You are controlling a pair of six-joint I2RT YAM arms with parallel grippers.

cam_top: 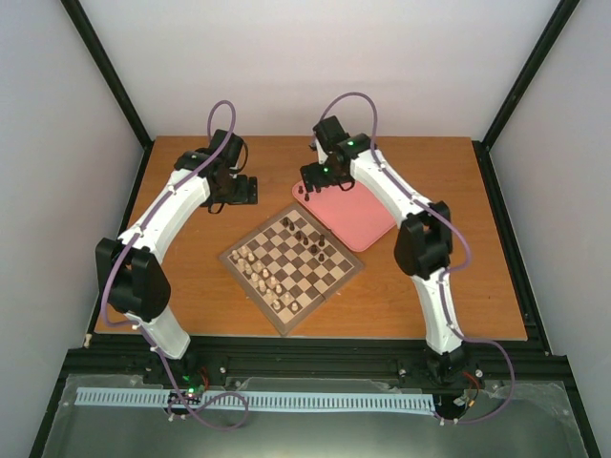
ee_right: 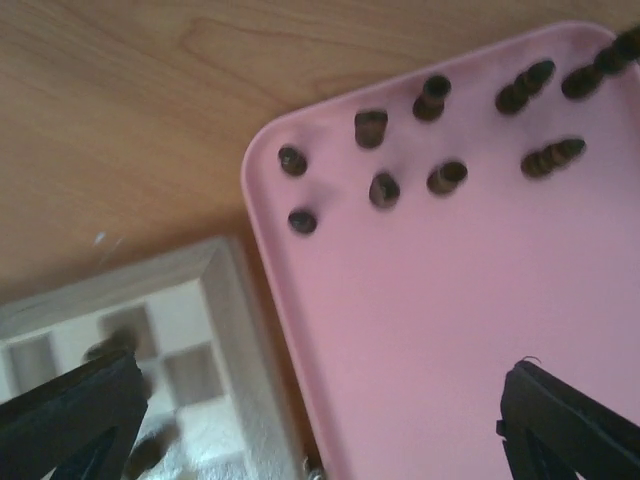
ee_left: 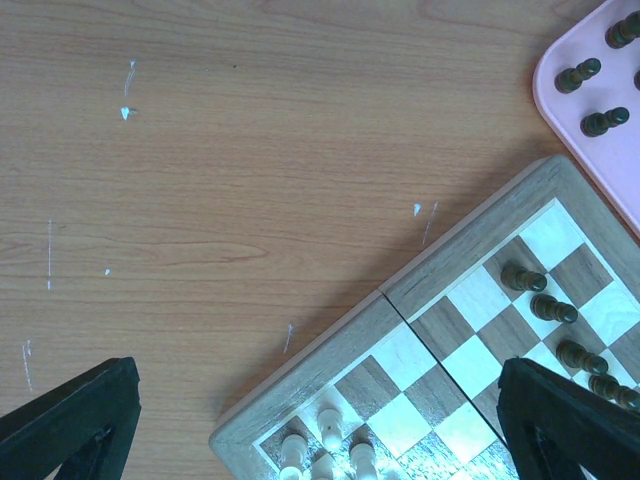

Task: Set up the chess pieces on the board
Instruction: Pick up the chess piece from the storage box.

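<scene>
The dark pawn by the tray's board-side rim (cam_top: 306, 197) (ee_right: 302, 221) stands apart from its neighbours, so the robot's open right gripper should next shift toward the tray's corner and come down onto it.
The chessboard (cam_top: 325, 286) lies turned like a diamond at the table's middle. Several dark chess pieces (cam_top: 307, 235) stand on its far right side, pale ones on its near left. More dark pieces (ee_right: 383, 188) stand on the pink tray (ee_right: 420, 330), near its far corner. My right gripper (cam_top: 307, 181) hovers open and empty over that corner of the tray. My left gripper (cam_top: 246, 190) is open and empty over bare table beyond the board's far left edge; its view shows the board's corner (ee_left: 330, 370), dark pieces (ee_left: 552, 308) on it and tray pieces (ee_left: 580, 74).
The pink tray (cam_top: 368, 229) lies against the board's far right edge. Pale cream chessmen (cam_top: 260, 269) stand on the board's near left side, also in the left wrist view (ee_left: 330, 430). Black frame posts and white walls enclose the table.
</scene>
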